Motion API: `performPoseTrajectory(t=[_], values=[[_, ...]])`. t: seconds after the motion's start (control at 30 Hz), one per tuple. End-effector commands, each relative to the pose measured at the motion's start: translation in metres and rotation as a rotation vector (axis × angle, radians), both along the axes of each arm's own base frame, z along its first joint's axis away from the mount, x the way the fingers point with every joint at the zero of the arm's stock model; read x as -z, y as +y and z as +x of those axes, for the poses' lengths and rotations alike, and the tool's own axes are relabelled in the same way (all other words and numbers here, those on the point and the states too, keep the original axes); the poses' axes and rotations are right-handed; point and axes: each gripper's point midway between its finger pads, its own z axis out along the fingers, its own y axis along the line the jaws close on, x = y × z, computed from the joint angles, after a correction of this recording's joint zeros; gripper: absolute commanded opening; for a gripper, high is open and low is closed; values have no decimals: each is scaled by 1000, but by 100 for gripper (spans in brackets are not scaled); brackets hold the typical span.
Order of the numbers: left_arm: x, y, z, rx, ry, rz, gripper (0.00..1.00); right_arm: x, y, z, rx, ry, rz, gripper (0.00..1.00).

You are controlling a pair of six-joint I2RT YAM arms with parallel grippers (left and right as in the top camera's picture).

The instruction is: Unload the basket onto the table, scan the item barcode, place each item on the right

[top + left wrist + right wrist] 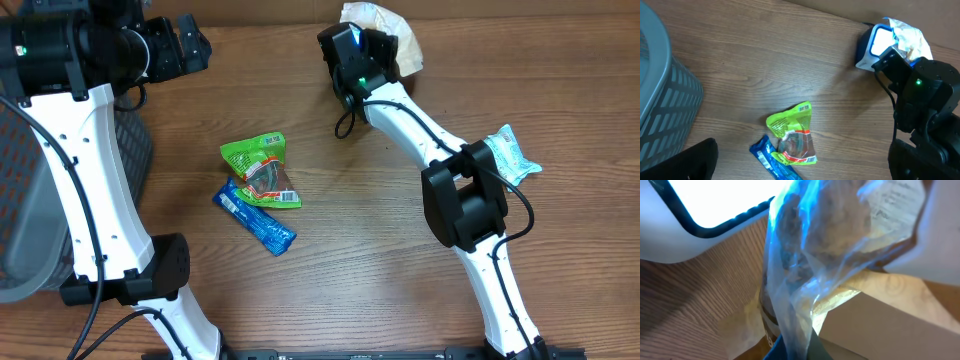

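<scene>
The robot's right gripper needs to go up, to the right in the overhead view, and then down to release the bag just beyond the light blue packet, because the tabletop there is bare.
My right gripper (pixel 366 52) is shut on a clear crinkled plastic bag (pixel 388 32) of pale food at the far middle of the table. In the right wrist view the bag (pixel 840 235) rises from between the jaws (pixel 800 352), right next to the scanner's bright white window (pixel 715 200). The left wrist view shows the blue and white scanner (pixel 874 44) with the bag (pixel 910 34) beside it. My left gripper (pixel 186 45) hangs open at the far left, high above the table, with nothing between its fingers (pixel 699 159).
A green snack packet (pixel 262 170) and a blue wrapped bar (pixel 255 217) lie mid-table. A light blue packet (pixel 512 155) lies at the right, beside the right arm. A grey slatted basket (pixel 25 200) stands at the left edge.
</scene>
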Motion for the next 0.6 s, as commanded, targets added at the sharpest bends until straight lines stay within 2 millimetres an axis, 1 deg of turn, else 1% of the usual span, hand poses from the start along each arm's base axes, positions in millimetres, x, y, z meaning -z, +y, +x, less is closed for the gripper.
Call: performPoseTrajectory(t=[0.0, 0.17, 0.3, 0.4, 0.47, 0.53, 0.57], values=[[3, 2, 2, -2, 8, 7, 100, -15, -2, -2, 25, -30, -28, 4], [3, 2, 2, -2, 8, 7, 100, -25, 3, -7, 36, -45, -86, 4], [3, 2, 2, -2, 8, 7, 100, -40, 19, -12, 15, -76, -95, 4], [3, 2, 2, -2, 8, 7, 100, -51, 25, -15, 6, -91, -87, 4], [3, 2, 2, -2, 8, 7, 100, -66, 27, -20, 9, -110, -75, 4], [3, 2, 2, -2, 8, 7, 100, -85, 29, -27, 2, -130, -32, 4], [3, 2, 2, -2, 8, 7, 100, -100, 29, -31, 0, -156, 9, 4]])
